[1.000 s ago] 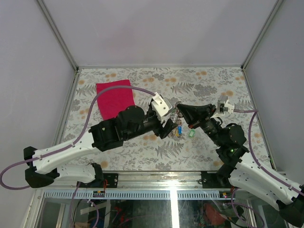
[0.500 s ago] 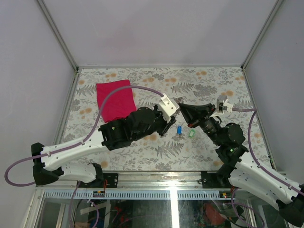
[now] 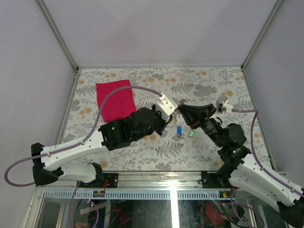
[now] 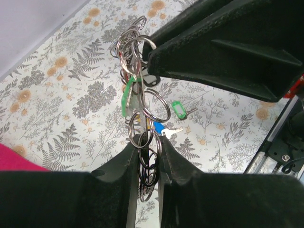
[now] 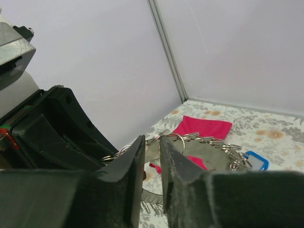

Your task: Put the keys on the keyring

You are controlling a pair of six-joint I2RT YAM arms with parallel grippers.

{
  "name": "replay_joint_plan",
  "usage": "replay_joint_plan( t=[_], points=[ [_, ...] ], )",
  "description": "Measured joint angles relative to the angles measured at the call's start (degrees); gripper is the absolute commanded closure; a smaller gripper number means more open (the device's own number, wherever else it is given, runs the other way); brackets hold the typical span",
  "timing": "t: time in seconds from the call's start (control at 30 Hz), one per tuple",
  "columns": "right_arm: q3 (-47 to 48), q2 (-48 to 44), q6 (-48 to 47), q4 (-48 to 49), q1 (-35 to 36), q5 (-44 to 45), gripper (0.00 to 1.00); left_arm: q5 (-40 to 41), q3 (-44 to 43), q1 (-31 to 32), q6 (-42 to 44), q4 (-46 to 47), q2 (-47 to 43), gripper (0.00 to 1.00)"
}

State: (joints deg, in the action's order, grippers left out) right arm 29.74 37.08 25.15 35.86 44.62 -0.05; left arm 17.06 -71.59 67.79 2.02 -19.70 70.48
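I will swing my left gripper outward, away from the right gripper, and down to let go of the keyring (image 3: 178,105) on the bare tabletop (image 3: 149,97) next to the magenta cloth, clear of both keys.
The keyring (image 4: 137,61) hangs above the table as a bundle of silver rings with a green tag (image 4: 126,97) on it. My left gripper (image 4: 145,145) is shut on the lower rings of the bundle. My right gripper (image 5: 152,140) is at the bundle's upper end, jaws a narrow gap apart, with the rings and the grey jagged keyring (image 5: 209,154) just beyond its tips. From above, both grippers meet at the keyring (image 3: 178,105), the left gripper (image 3: 172,115) facing the right gripper (image 3: 182,110). A blue key (image 3: 179,129) and a green key (image 3: 191,134) lie on the table below.
A magenta cloth (image 3: 115,98) lies flat at the back left of the fern-patterned table. The table has grey walls on three sides. In the left wrist view the blue key (image 4: 159,127) and green key (image 4: 178,109) lie right under the hanging bundle.
My left arm has reached in toward the right gripper and closed its fingers on the ring bundle. The right gripper's jaws have parted slightly.
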Motion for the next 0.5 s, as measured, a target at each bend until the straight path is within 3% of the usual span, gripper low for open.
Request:
replay_joint_plan(
  t=[0.07, 0.17, 0.3, 0.5],
  points=[
    [0.9, -0.6, -1.6, -3.5, 0.0, 0.0, 0.53, 0.0, 0.5, 0.0, 0.0, -0.4, -0.2, 1.00],
    [4.4, -1.0, -5.0, -11.0, 0.0, 0.5, 0.45, -0.9, 1.2, -0.8, -0.3, -0.9, -0.6, 1.00],
    [8.8, -1.9, -9.9, -20.4, 0.0, 2.7, 0.41, -6.1, 2.1, -5.1, -2.2, -0.9, -1.3, 1.00],
    [10.6, -2.7, -13.4, -31.5, 0.0, 9.2, 0.34, -20.4, 4.4, -17.4, -8.9, 0.7, -1.4, 1.00]
  ],
)
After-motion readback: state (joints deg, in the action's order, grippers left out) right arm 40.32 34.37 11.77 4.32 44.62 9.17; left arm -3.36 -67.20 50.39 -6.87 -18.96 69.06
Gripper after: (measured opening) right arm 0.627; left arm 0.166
